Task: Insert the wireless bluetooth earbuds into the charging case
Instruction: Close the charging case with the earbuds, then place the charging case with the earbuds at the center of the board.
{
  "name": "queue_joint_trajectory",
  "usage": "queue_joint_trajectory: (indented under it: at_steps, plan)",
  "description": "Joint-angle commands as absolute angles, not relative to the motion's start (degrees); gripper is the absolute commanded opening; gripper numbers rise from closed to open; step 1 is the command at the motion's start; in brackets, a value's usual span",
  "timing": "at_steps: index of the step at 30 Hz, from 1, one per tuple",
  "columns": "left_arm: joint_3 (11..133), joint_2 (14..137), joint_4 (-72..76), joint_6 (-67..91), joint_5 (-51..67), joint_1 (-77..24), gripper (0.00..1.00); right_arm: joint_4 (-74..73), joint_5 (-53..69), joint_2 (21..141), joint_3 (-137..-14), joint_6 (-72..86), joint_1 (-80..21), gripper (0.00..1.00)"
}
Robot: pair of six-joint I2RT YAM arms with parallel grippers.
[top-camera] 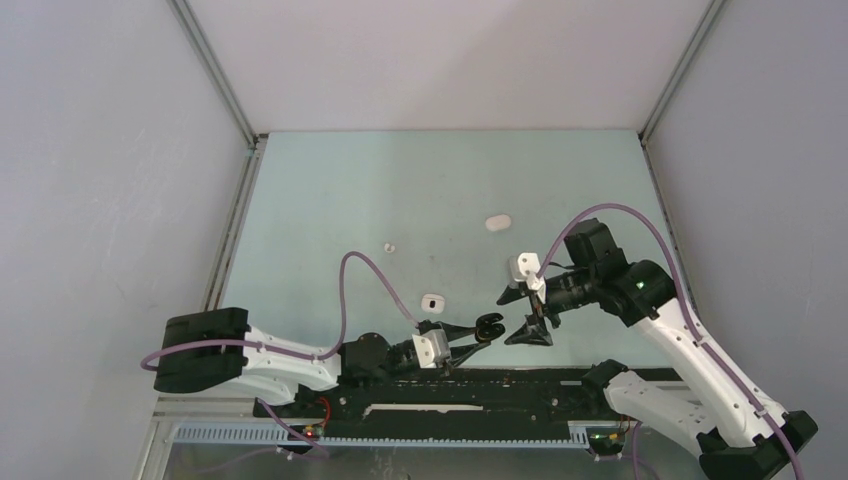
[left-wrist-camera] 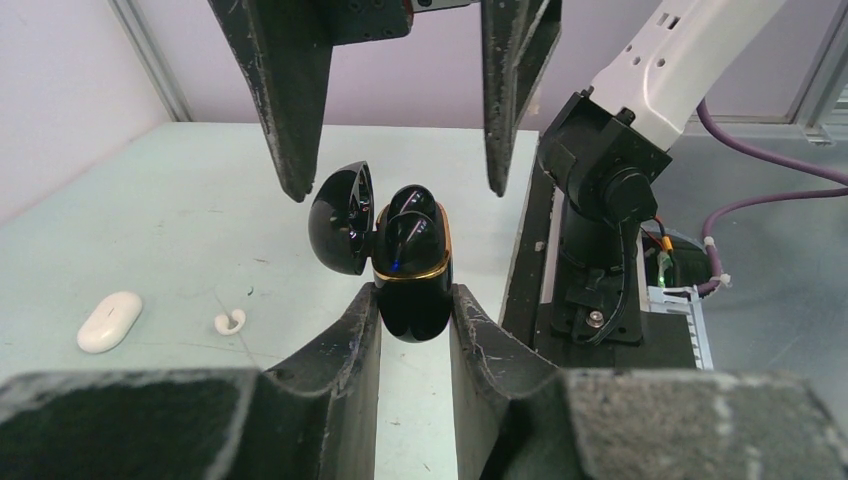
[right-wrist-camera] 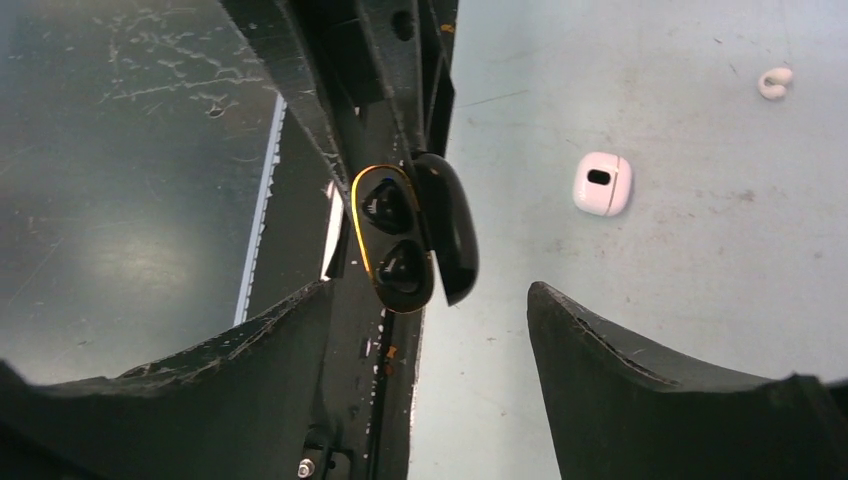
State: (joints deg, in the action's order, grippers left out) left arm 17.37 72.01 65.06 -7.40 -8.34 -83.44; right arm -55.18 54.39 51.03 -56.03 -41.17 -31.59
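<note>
The left gripper needs to tilt down next and lower outward to free the filled case beside the white case, where bare tabletop lies outward and below the gripper.
My left gripper (left-wrist-camera: 415, 300) is shut on a black charging case (left-wrist-camera: 410, 275) with a gold rim and holds it above the table. Its lid (left-wrist-camera: 340, 220) is open. Two black earbuds (left-wrist-camera: 408, 225) sit in its wells; they also show in the right wrist view (right-wrist-camera: 392, 238). My right gripper (right-wrist-camera: 430, 300) is open and empty, its fingers (left-wrist-camera: 290, 100) either side of the case top without touching it. In the top view the two grippers meet at the near centre, left (top-camera: 490, 328) and right (top-camera: 514, 318). A white earbud (top-camera: 389, 246) lies loose on the table.
A closed white case (top-camera: 497, 222) lies further back, with a white earbud (left-wrist-camera: 229, 321) beside it in the left wrist view. Another white case (top-camera: 432, 302) lies near the left wrist. The black rail (top-camera: 460, 385) runs along the near edge. Grey walls enclose the table.
</note>
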Motion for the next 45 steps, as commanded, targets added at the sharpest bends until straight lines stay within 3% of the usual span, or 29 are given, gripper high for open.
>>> queue_joint_trajectory:
  at_steps: [1,10,20,25,29,35,41,45]
  plan:
    - [18.8,72.3,68.2,-6.3,-7.8,-83.5,0.0,-57.0,57.6,50.3,-56.0,-43.9,-32.2,0.76]
    - [19.1,72.8,68.2,-4.2,-7.4,-82.8,0.0,-55.9,58.2,50.5,-55.8,-43.1,-32.4,0.75]
    - [15.9,75.5,77.0,8.9,-9.4,-75.7,0.0,-67.0,62.8,43.3,-57.7,-48.3,-27.7,0.63]
    - [16.9,77.8,76.7,11.1,-9.3,-75.5,0.0,-58.4,60.8,41.1,-54.1,-40.3,-23.0,0.66]
    - [19.0,76.1,65.4,17.3,-15.2,-74.0,0.0,-47.0,58.5,43.7,-50.9,-28.9,-19.3,0.68]
    - [27.6,75.1,35.3,29.2,-14.2,-68.3,0.0,-33.9,56.3,44.8,-46.6,-16.2,-7.1,0.71]
    - [37.0,84.1,21.0,42.4,-0.7,-57.7,0.03,-33.2,52.6,41.2,-44.3,-16.7,-4.8,0.73]
    - [43.7,90.8,16.1,44.9,4.5,-55.6,0.12,-33.4,52.9,40.1,-43.8,-17.6,-4.8,0.73]
